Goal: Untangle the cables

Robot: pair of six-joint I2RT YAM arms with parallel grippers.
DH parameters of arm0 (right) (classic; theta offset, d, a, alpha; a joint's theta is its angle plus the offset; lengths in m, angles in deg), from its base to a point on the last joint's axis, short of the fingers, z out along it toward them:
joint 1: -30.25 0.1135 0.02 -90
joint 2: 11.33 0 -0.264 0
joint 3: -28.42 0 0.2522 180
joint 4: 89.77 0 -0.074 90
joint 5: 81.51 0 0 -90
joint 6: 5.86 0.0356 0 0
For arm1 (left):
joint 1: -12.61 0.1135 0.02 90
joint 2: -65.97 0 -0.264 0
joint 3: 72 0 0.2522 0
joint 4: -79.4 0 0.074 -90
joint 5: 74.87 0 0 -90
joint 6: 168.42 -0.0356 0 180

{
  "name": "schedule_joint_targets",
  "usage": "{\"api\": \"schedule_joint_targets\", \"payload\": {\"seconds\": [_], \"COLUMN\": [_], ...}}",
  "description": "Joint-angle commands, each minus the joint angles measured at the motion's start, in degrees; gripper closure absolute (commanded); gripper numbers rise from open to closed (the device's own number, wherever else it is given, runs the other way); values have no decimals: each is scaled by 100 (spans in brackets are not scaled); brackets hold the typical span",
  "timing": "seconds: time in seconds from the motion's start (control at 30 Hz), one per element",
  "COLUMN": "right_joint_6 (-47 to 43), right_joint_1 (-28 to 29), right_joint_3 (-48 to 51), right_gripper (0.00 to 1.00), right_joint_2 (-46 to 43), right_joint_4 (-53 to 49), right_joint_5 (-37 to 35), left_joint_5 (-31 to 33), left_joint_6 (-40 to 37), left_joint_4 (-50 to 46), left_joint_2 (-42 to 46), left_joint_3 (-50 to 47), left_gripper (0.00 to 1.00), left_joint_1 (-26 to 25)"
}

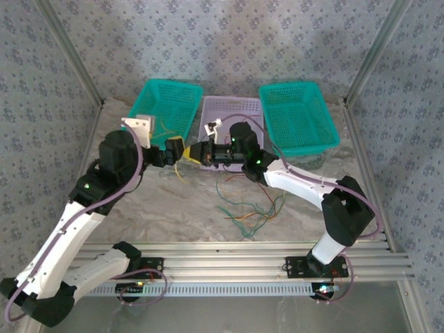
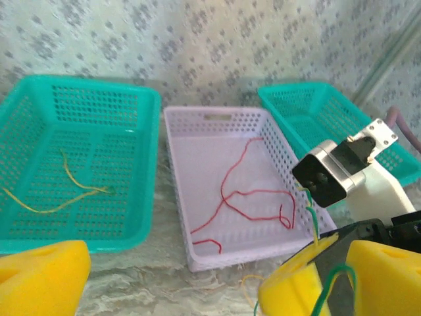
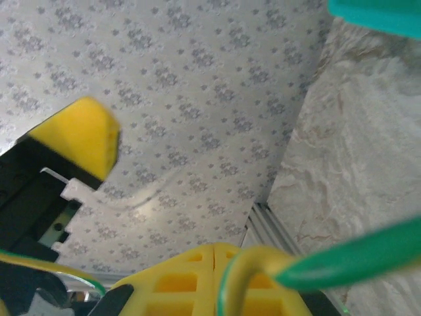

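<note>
I will next move my right gripper outward over the teal basket [image 2: 148,158] near my left gripper and let go of the yellow and green cable, as a yellow cable is inside.
A loose tangle of green, yellow-orange and red cables [image 1: 250,207] lies on the marble table in front of the right arm. My right gripper [image 3: 214,253] is shut on a yellow and green cable [image 3: 342,260], which bends over its yellow pads. It faces my left gripper [image 1: 176,150] just in front of the lilac basket [image 1: 232,111]. The left gripper [image 2: 174,271] is open, and the held cable [image 2: 314,224] runs beside its right finger [image 2: 296,283]. A red cable [image 2: 253,194] lies in the lilac basket [image 2: 176,178]. A yellow cable [image 2: 66,194] lies in the left teal basket [image 2: 148,158].
A second teal basket [image 1: 298,118] stands at the back right, holding nothing I can see. The three baskets line the back of the table. Patterned walls and metal frame posts close in the sides, and a rail [image 1: 243,260] runs along the near edge.
</note>
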Motion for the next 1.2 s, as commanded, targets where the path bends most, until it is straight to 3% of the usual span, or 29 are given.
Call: {"api": "schedule_joint_targets", "payload": {"seconds": [0.0,0.13,0.23,0.4,0.53,0.63,0.73,0.83,1.0,1.03,1.17], "right_joint_6": [-508,-1057,-1626,-1634,-2136,-1591,-1437,-1872,-1597,-1614,-1643], "right_joint_1": [-301,-491,-510,-494,-309,-351,-439,-420,-478,-492,-501], "right_joint_3": [-664,-1626,-2902,-5477,-7915,-9082,-9317,-9225,-9254,-9254,-9208], "right_gripper": [100,100,100,100,100,100,100,100,100,95,61], "right_joint_2": [-13,487,1314,3383,5008,6130,6581,6616,6928,6947,6952], "right_joint_4": [-909,-1774,-2712,-3417,-4596,-4272,-3889,-3926,-3792,-3860,-3987], "right_joint_5": [-52,-164,-258,331,107,136,-140,-364,-129,-162,-148], "left_joint_5": [57,364,695,1019,1108,1244,1293,1369,1400,1407,1398], "left_joint_6": [186,387,441,443,373,327,240,146,91,93,109], "left_joint_4": [-625,-772,-927,-1154,-1138,-1138,-1094,-1050,-993,-830,-808], "left_joint_2": [135,476,607,796,896,907,924,951,1008,1018,1015], "left_joint_3": [493,410,360,222,79,-5,-112,-221,-442,-470,-520], "left_gripper": [0,0,0,0,0,0,0,0,0,0,0], "left_joint_1": [227,424,485,543,578,596,620,631,640,640,640]}}
